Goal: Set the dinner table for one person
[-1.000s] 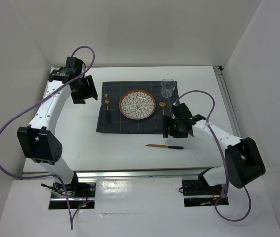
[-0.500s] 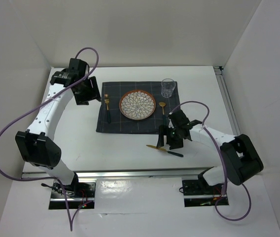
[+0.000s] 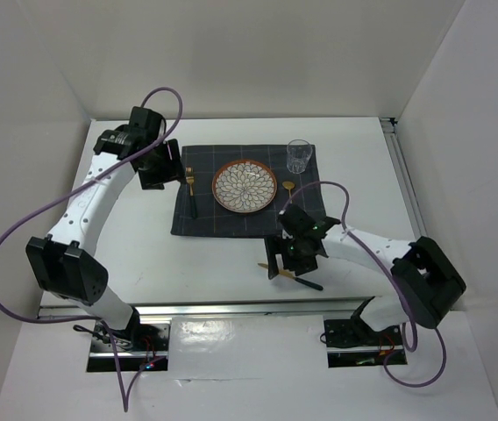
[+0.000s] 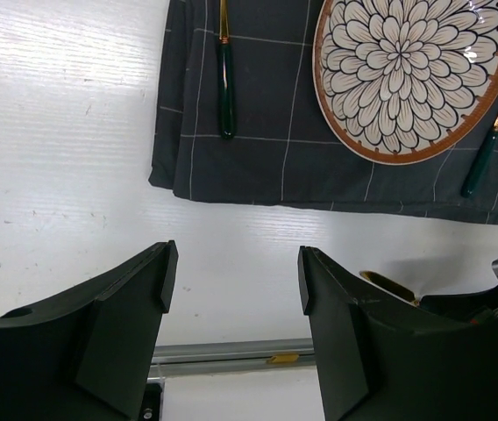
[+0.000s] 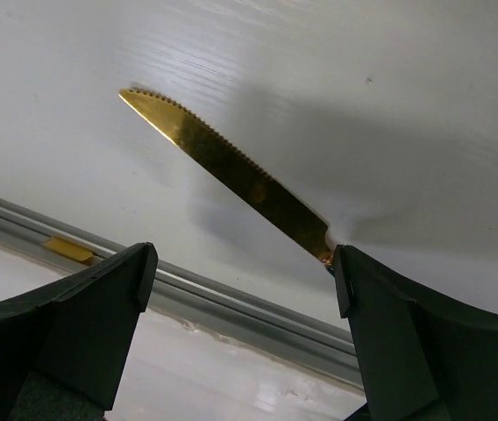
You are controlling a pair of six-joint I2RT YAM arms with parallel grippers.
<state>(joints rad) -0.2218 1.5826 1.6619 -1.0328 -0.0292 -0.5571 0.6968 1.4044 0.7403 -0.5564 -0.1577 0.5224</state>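
My right gripper turns and moves down over the blade's handle end next, because the knife lies slantwise across the opening between its two fingers.
On the white dinner table lies a dark grey checked mat. On the mat are a flower-patterned plate, a gold fork with a dark handle, a gold spoon and a clear glass. A gold knife with a dark handle lies on the bare table in front of the mat. My right gripper is open just above it. The serrated blade runs to the right finger, which hides the handle. My left gripper is open and empty, above the mat's left edge.
A grey metal rail runs along the table's near edge, just beyond the knife. In the left wrist view the plate, fork, spoon and mat show, with the knife tip beside my right arm.
My right gripper has swung left and toward the near edge, down over the knife. The knife has turned from level to slanted. My left gripper has moved a little right toward the mat.
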